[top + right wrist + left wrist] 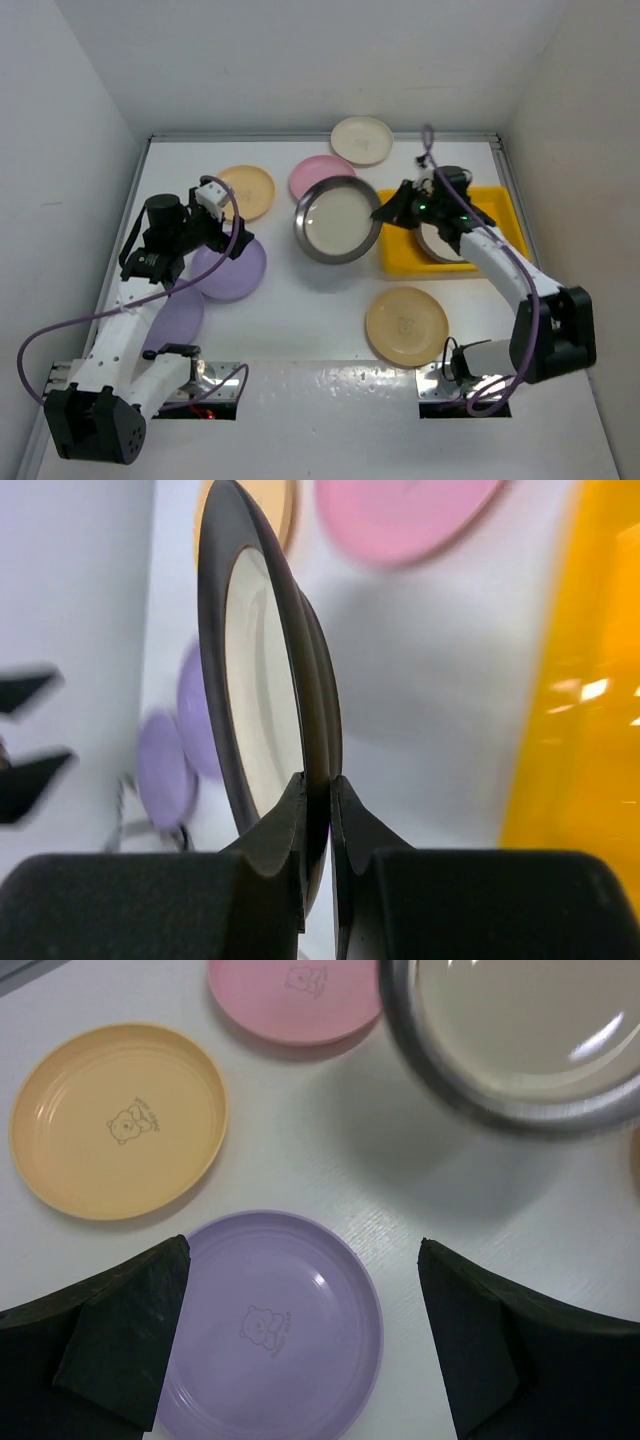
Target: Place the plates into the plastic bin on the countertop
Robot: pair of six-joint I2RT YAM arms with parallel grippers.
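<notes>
The bin's matching plate point(437, 243) is below my right gripper and to its right in the top view, so my right gripper will next carry my plate over there, lower it and let go.
My right gripper point(384, 212) point(318, 780) is shut on the right rim of a steel-rimmed plate point(338, 220) point(265, 680) point(520, 1030) with a cream centre, held just left of the yellow plastic bin point(497, 205) point(590, 680). A second steel-rimmed plate point(440, 247) lies inside the bin, partly hidden by the right arm. My left gripper point(228, 240) point(300, 1260) hangs open above a purple plate point(232, 270) point(275, 1330) without touching it. On the white countertop point(300, 320) lie the yellow-orange point(247, 190) point(115, 1120), pink point(318, 172) point(295, 1000), cream point(362, 140) and tan point(406, 325) plates.
A paler purple disc point(178, 315) shows under the left arm near the front left. White walls enclose the countertop on three sides. The arm bases and loose cables sit along the near edge.
</notes>
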